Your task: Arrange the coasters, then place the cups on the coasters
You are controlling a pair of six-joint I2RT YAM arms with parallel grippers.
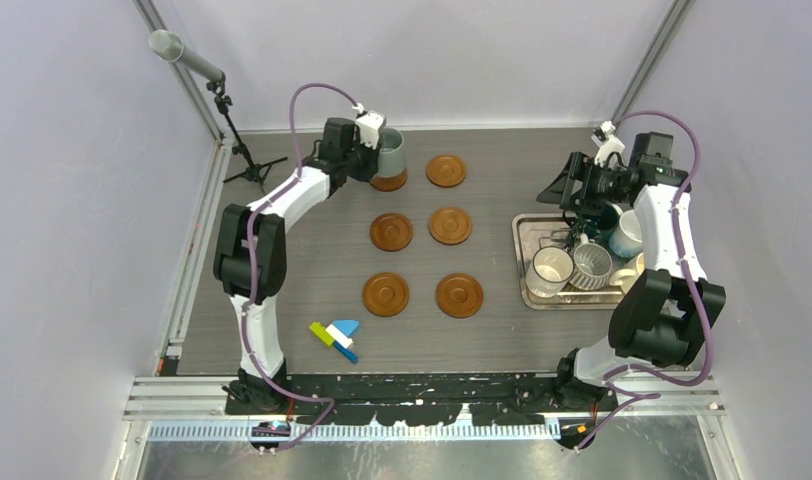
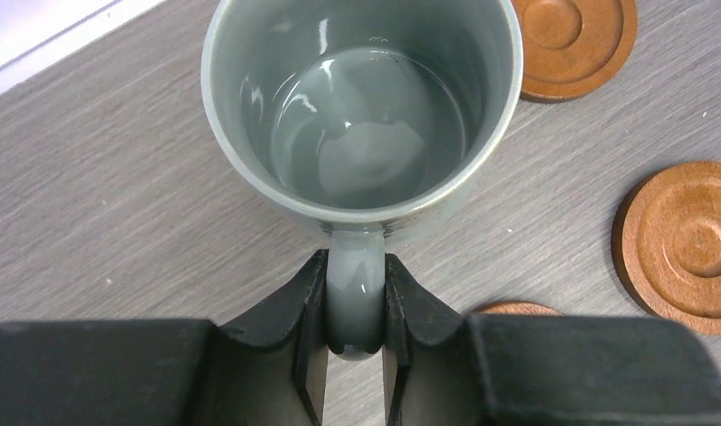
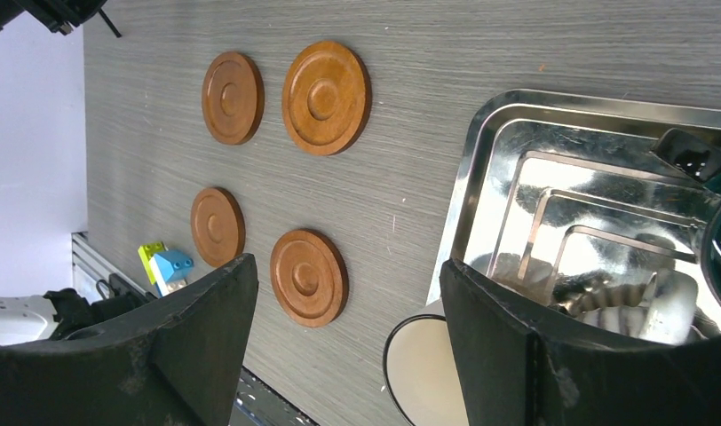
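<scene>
My left gripper will next go down to put the grey-blue cup on the coaster peeking out beneath it and let go of the cup's handle, since the cup hangs above that coaster.
Six reddish-brown coasters lie in two columns, among them the far right one and the near pair. My left gripper is shut on the handle of the pale grey-blue cup. It holds that cup, slightly tilted, over the far left coaster; whether they touch I cannot tell. My right gripper stands open above the left end of the steel tray, holding nothing. On the tray are a white cup, a ribbed cup and a cream cup.
Small coloured blocks lie near the front edge, left of centre. A microphone stand rises at the far left corner. The tray takes up the right side of the table, under the right arm.
</scene>
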